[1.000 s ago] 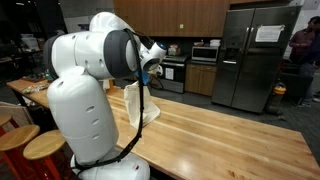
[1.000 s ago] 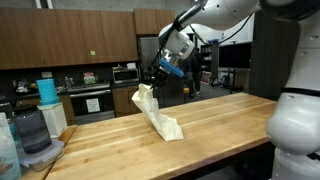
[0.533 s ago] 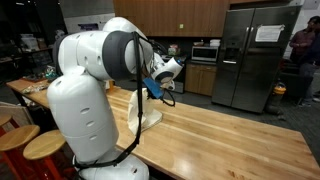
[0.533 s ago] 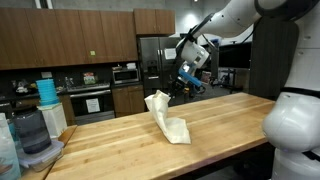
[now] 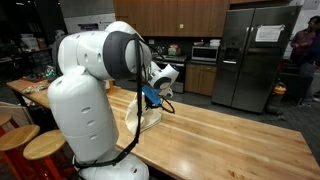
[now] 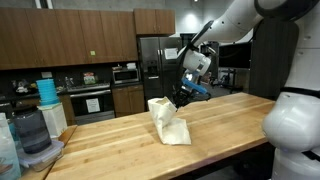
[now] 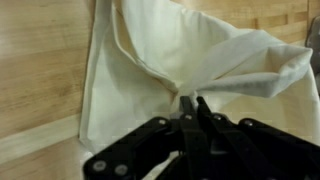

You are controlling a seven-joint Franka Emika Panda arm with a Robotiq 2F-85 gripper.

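The robot's gripper holds that end of the cloth raised, so it needs to go down toward the tabletop [image 6: 196,122] beside the draped cloth, tip to point downward and let go of the fold.
A cream cloth [image 7: 190,55] lies partly lifted on the wooden table [image 6: 230,125]. In the wrist view my gripper [image 7: 192,102] is shut, its black fingertips pinching a fold of that cloth, which fans out above them. In both exterior views the gripper [image 6: 182,96] holds the cloth [image 6: 167,120] by one raised end while the rest drapes down onto the tabletop. In an exterior view the gripper [image 5: 155,95] shows just past the arm's white body, with the cloth [image 5: 140,112] hanging below it.
A blender jar and a stack of blue cups [image 6: 47,90] stand at one end of the table. Round wooden stools [image 5: 45,145] sit beside the robot's base. A steel refrigerator [image 5: 255,55], a stove and a microwave [image 5: 205,55] line the back wall.
The gripper has carried the pinched end of the cloth sideways along the table and lower. The cloth has gone from a tall hanging strip to a lower, folded heap.
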